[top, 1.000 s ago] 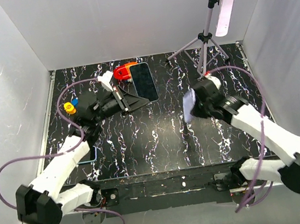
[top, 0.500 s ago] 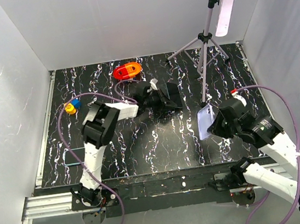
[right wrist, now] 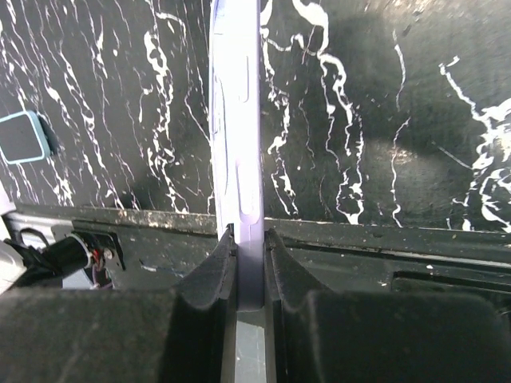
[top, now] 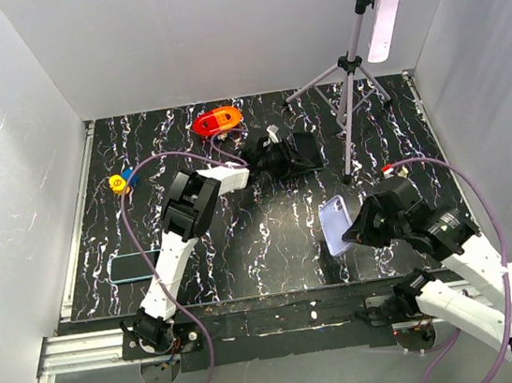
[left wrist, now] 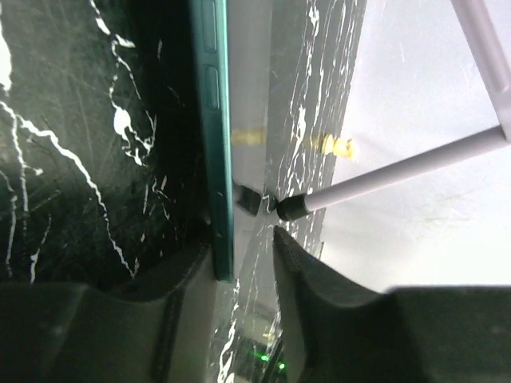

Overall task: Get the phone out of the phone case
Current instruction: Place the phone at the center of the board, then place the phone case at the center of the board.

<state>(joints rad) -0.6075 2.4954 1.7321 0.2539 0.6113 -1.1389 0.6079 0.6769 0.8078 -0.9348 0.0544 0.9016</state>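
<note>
I should next move the empty phone case (top: 336,222) down and to the left in the top view with my right gripper, onto empty table, to let go of the case's near edge.
The dark phone (top: 306,152) lies at the far middle of the table, out of its case. In the left wrist view its teal side edge (left wrist: 218,120) rests against one finger. My left gripper (top: 281,155) is at the phone's near end. Its jaws (left wrist: 243,239) stand wider than the phone is thick, and the other finger stays apart from the phone. My right gripper (top: 357,225) is shut on the empty lavender phone case (top: 336,222) at the near right. The case is held tilted between the pads (right wrist: 238,120), its broad face up, just above the table's front edge.
A light tripod (top: 345,76) stands at the back right, one foot (left wrist: 281,206) just beyond the phone. A red-orange object (top: 217,121) sits at the back middle. A yellow and blue toy (top: 121,182) sits at the left. A second phone in a blue case (top: 136,266) lies at the near left.
My left arm swept the phone rightward, from beside the red-orange object to the far middle. My right arm drew the lavender case back toward the near right.
</note>
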